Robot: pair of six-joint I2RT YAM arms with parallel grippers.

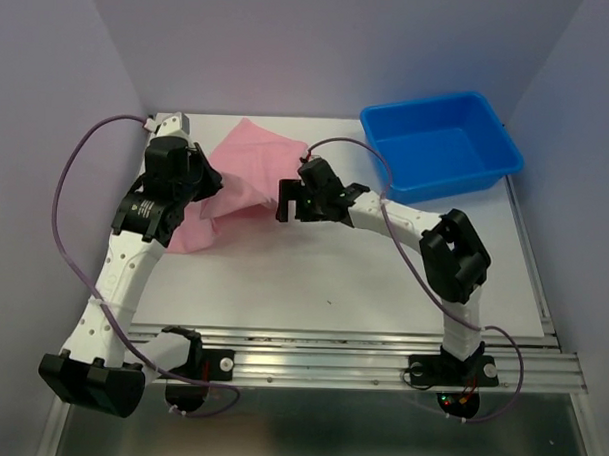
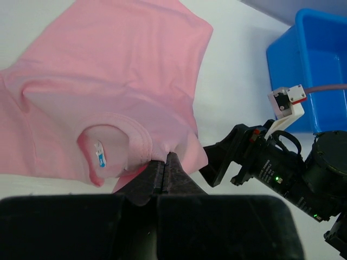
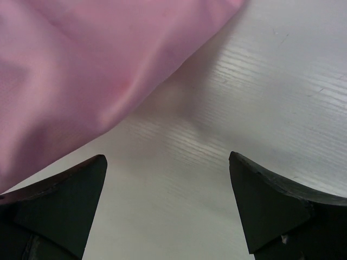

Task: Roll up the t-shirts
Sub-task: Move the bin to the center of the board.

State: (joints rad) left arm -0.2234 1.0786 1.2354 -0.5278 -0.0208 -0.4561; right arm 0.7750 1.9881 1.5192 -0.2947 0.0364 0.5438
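The right gripper goes to the left in the top view next, where the shirt's near edge point(image 1: 258, 201) point(image 3: 59, 138) lies beside it, since it straddles only bare table.
The light pink t-shirt point(image 1: 248, 171) lies crumpled on the white table at the back left. In the left wrist view the t-shirt point(image 2: 108, 81) shows its collar and a small label. My left gripper point(image 2: 165, 158) is shut on a fold of the shirt beside the collar; from above the left gripper point(image 1: 201, 180) sits at the shirt's left side. My right gripper point(image 1: 288, 202) is open and empty just right of the shirt's near edge. In the right wrist view the right gripper point(image 3: 168, 162) hangs over bare table, and the shirt's edge point(image 3: 70, 76) lies ahead at upper left.
A rigid blue tub point(image 1: 442, 145) stands at the back right of the table, also seen in the left wrist view point(image 2: 312, 59). The white table point(image 1: 363, 280) ends at a metal rail at the near edge. Purple walls enclose the back and sides.
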